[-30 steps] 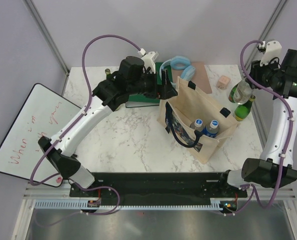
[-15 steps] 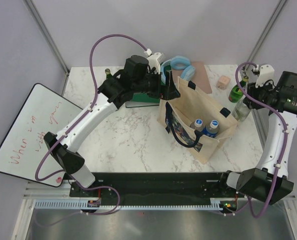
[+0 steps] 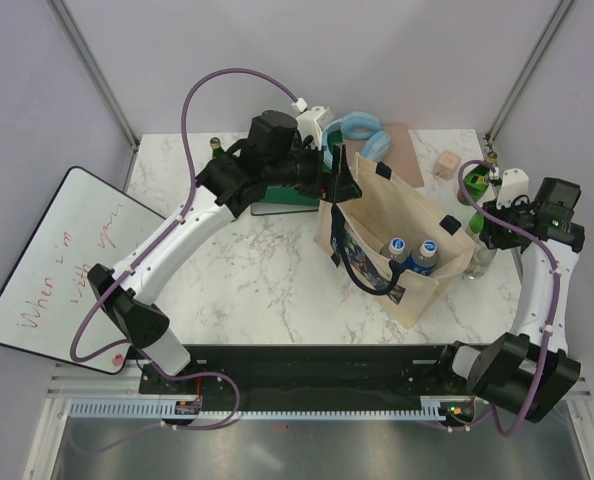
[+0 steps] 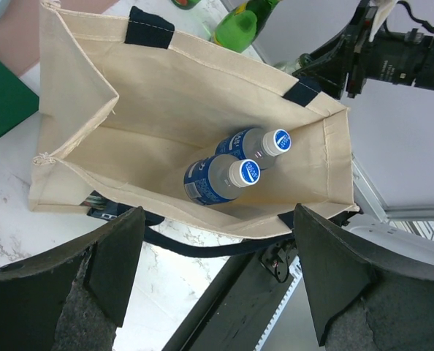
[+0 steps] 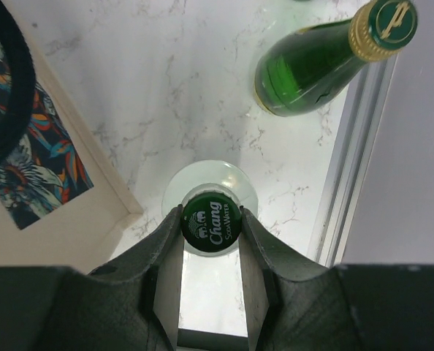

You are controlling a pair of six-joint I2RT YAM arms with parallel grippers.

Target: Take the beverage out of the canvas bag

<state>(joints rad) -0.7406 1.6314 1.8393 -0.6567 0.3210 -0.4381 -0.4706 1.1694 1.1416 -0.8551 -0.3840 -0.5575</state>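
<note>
My right gripper will next move down until the soda water bottle stands on the marble (image 3: 474,273) beside the bag's corner. Then it will let go of the bottle's cap, because that spot is bare.
The beige canvas bag (image 3: 362,215) stands open at mid-table; its dark handles and printed side show. Two blue-capped bottles (image 3: 397,246) stand inside, also seen in the left wrist view (image 4: 231,175). My left gripper (image 3: 342,180) is open and empty, hovering over the bag's far-left rim (image 4: 218,212). My right gripper (image 3: 484,226) is shut on the green cap of a clear Chang soda water bottle (image 5: 211,223). This bottle (image 3: 480,258) is upright on or just above the marble, beside the bag's right corner.
A green glass bottle (image 5: 305,73) stands near the table's right edge rail (image 5: 356,146), close behind the held one. A whiteboard (image 3: 67,260) lies at left. A green box (image 3: 282,198), blue object (image 3: 362,130), brown board (image 3: 405,150) and pink die (image 3: 444,165) sit behind the bag.
My right arm has carried the clear bottle from up high at the right down and forward to the table beside the bag's corner. The left arm shifted slightly toward the bag.
</note>
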